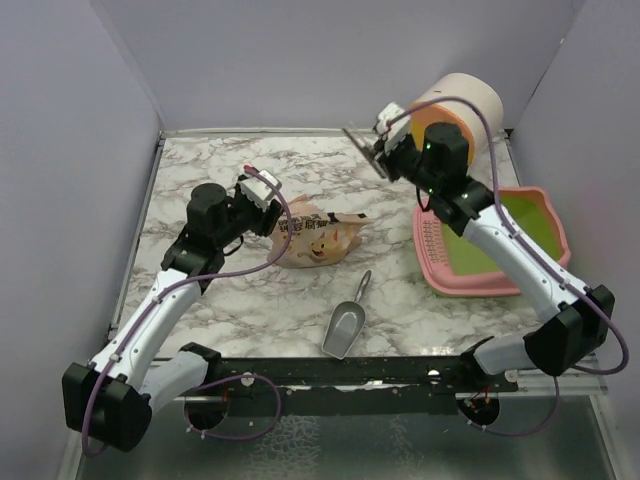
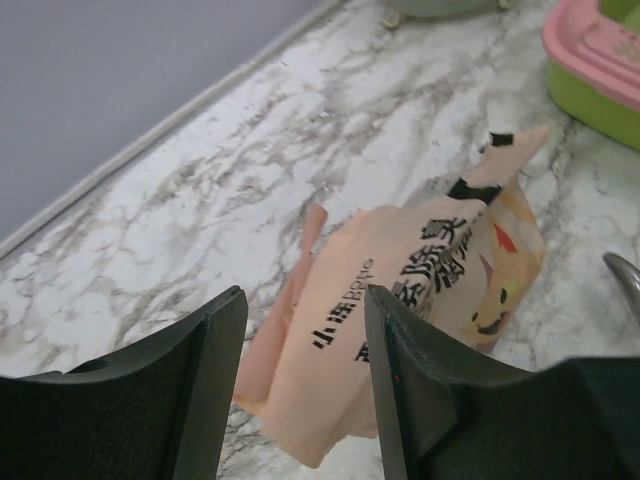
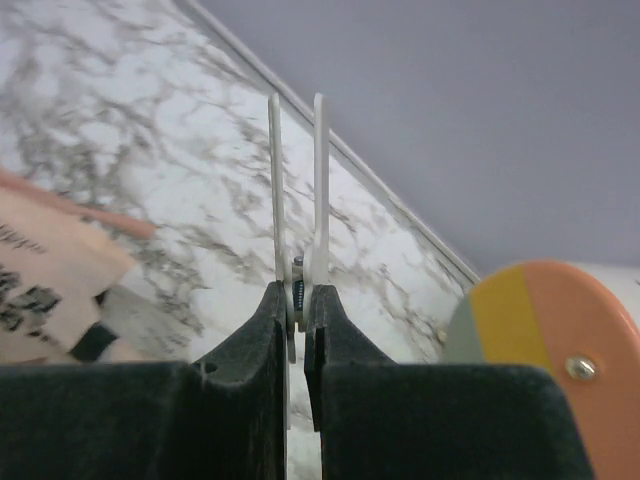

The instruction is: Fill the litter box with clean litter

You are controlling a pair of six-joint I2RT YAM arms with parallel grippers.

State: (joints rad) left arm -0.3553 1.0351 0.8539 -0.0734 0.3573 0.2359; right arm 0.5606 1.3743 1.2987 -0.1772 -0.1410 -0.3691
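My right gripper will tilt to point down next. Then it will lower the spring clip onto the marble point(image 1: 374, 187) point(image 3: 240, 306) between the bag and the drum.
The litter box point(image 1: 440, 272), pink with a lime-green inside, lies at the right of the table, and its corner shows in the left wrist view point(image 2: 598, 62). No clean litter is in view. A tan paper bag point(image 1: 315, 238) with a cartoon face lies on its side mid-table. My left gripper point(image 1: 272, 205) hangs open just above the bag's near end point(image 2: 400, 290), jaws on either side of it without touching point(image 2: 303, 295). My right gripper point(image 1: 385, 135) is shut point(image 3: 297, 295) on a white spring clip point(image 3: 320, 180), held above the table beside the drum.
A round cream drum point(image 1: 470, 105) with orange, yellow and grey bands lies behind the litter box, close to my right gripper point(image 3: 550, 340). A silver metal scoop point(image 1: 345, 325) lies near the front edge. Grey walls enclose the marble table on three sides.
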